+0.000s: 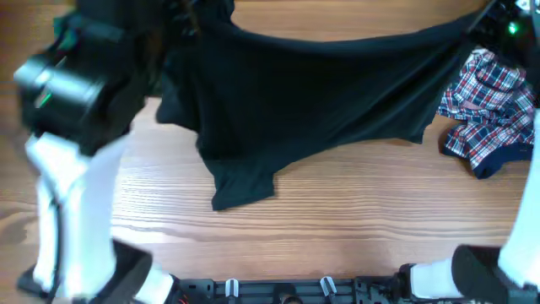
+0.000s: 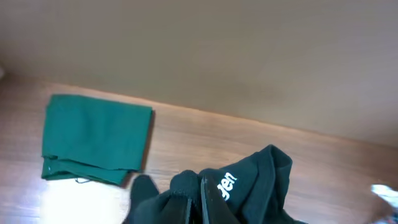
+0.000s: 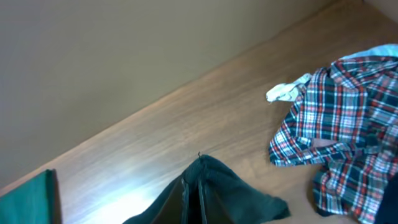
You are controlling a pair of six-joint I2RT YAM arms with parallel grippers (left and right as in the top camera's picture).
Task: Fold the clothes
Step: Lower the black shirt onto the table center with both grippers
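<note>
The left gripper should go down and outward beside the folded green garment, because the shirt's lower edge is resting on wood while its top is still hanging.
The black polo shirt (image 1: pixel 312 93) hangs stretched between both grippers above the wooden table, its lower edge and one sleeve resting on the wood. My left gripper (image 2: pixel 202 196) is shut on a bunch of the black fabric, with white logo lettering (image 2: pixel 227 185) beside the fingers. My right gripper (image 3: pixel 193 193) is shut on another pinch of the black shirt (image 3: pixel 230 193). In the overhead view the left arm (image 1: pixel 76 93) is at the far left and the right gripper (image 1: pixel 506 21) at the top right corner.
A folded green garment (image 2: pixel 96 140) lies on the table at the left; its corner shows in the right wrist view (image 3: pixel 31 202). A crumpled red-white-blue plaid shirt (image 1: pixel 489 105) lies at the right, also in the right wrist view (image 3: pixel 339 137), next to a small white scrap (image 3: pixel 286 90).
</note>
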